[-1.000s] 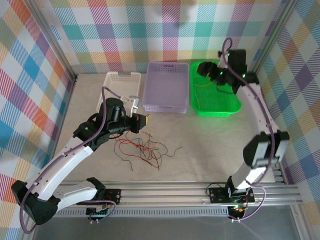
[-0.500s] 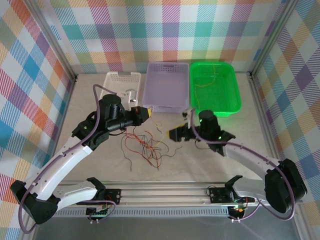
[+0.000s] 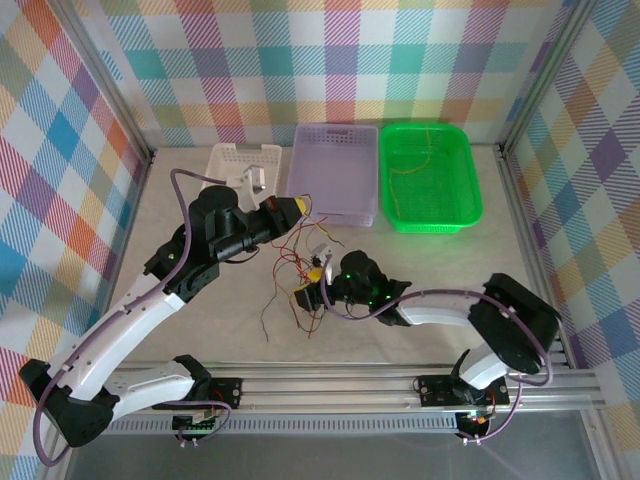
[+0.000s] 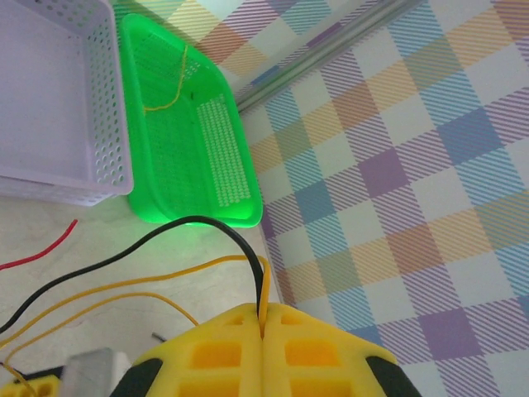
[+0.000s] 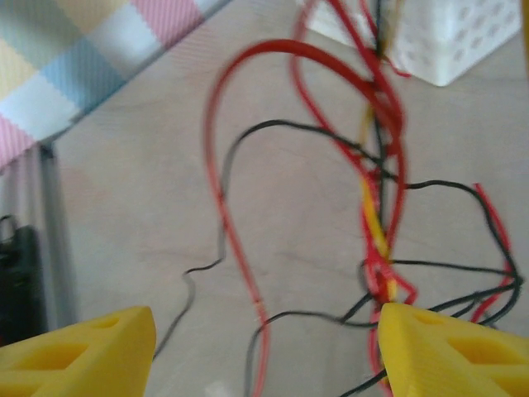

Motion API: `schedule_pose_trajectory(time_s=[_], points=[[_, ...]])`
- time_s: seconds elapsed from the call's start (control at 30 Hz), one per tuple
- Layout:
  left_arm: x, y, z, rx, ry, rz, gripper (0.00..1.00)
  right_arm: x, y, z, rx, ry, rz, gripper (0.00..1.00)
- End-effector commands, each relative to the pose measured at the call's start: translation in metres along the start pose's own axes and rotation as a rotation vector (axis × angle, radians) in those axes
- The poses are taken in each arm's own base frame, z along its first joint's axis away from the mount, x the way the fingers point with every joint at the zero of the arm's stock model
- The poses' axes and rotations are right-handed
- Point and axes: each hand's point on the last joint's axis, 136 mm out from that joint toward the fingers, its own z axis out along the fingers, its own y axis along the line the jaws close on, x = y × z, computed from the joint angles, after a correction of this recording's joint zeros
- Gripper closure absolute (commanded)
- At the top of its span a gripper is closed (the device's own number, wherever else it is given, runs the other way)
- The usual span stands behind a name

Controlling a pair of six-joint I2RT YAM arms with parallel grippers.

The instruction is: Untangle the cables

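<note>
Next, my right gripper needs to shift outward to bring the bundled red, black and yellow wires midway between its fingers and close, because the bundle stands nearer one finger.
The cables are thin red, black and yellow wires in a tangle on the table's middle. My left gripper is shut on a black and a yellow wire, which run from its yellow fingertips down to the tangle. My right gripper hangs open over the tangle. In the right wrist view its yellow fingers stand wide apart, with red, black and yellow strands on the table between and beyond them. One yellow wire lies in the green basket.
Three baskets stand in a row at the back: white, purple and the green one. The white basket's corner lies just past the tangle. Checked walls close in the table on three sides.
My right arm swung from over the green basket down to the tangle in the middle. My left gripper rose toward the baskets, drawing its wires up and pulling the tangle tighter.
</note>
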Motion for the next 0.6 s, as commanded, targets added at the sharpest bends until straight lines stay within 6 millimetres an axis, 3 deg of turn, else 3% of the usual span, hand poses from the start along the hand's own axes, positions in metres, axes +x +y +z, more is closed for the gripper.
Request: schedule_pose_trajectory(time_s=[0.0, 0.23, 0.43, 0.57], points=[[-0.016, -0.030, -0.015, 0.070, -0.063, 0.003, 1.00, -0.038, -0.015, 0.005, 0.113, -0.159, -0.043, 0.29], [-0.014, -0.043, -0.026, 0.110, -0.064, -0.026, 1.00, -0.033, -0.029, 0.021, 0.180, -0.145, -0.041, 0.36], [-0.021, -0.045, -0.043, 0.079, -0.093, 0.008, 1.00, -0.027, -0.036, 0.014, 0.211, -0.156, -0.021, 0.75], [-0.034, -0.048, -0.062, 0.033, -0.141, 0.075, 1.00, -0.014, -0.038, 0.009, 0.223, -0.102, -0.038, 0.87]])
